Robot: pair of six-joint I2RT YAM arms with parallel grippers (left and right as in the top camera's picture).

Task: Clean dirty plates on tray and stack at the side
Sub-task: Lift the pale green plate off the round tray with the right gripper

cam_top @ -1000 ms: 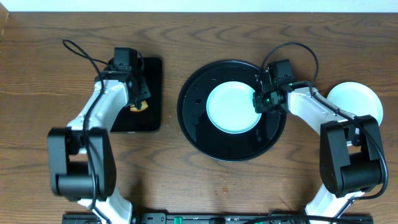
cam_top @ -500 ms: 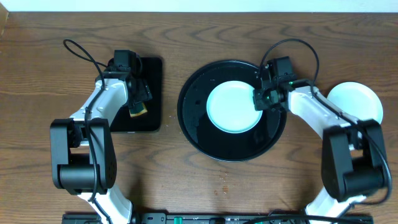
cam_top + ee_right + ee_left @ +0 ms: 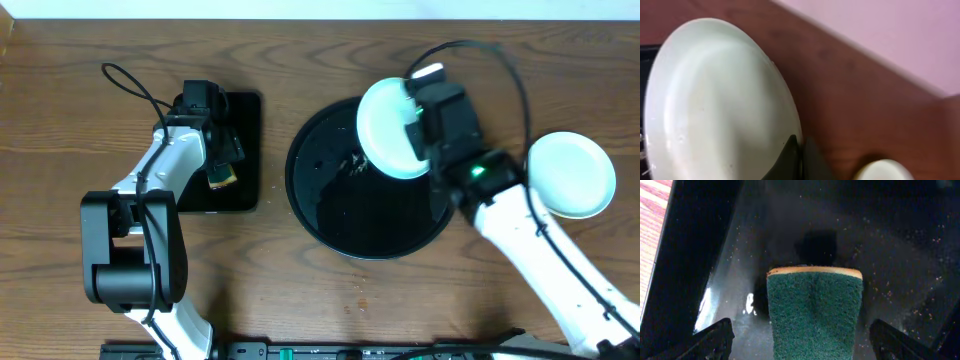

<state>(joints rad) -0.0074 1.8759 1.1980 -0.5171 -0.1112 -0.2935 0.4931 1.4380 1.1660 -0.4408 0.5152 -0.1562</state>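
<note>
The other pale plate [image 3: 571,175] [image 3: 884,171] is below, to my right gripper's right in the overhead view, so my right gripper should swing across and down and let go of its plate on top of it.
My right gripper [image 3: 415,135] is shut on the rim of a pale aqua plate [image 3: 388,128] and holds it tilted in the air above the back of the round black tray [image 3: 370,215]. In the right wrist view the plate [image 3: 715,100] fills the left side, and my right gripper [image 3: 801,150] pinches its edge with closed fingertips. Another pale plate [image 3: 570,175] lies on the wood at the right. My left gripper [image 3: 222,162] stands open over a green sponge [image 3: 814,312], whose sides its fingers [image 3: 715,340] do not touch.
The sponge [image 3: 222,177] rests on a small rectangular black tray [image 3: 240,120] left of the round one. Wet specks [image 3: 350,165] mark the round tray's floor. The pale plate [image 3: 885,170] shows at the bottom of the right wrist view. A pale wall [image 3: 900,35] runs behind the table.
The right arm has lifted the aqua plate off the round tray, up and toward the back right. The left gripper opened and let go of the sponge on the small tray.
</note>
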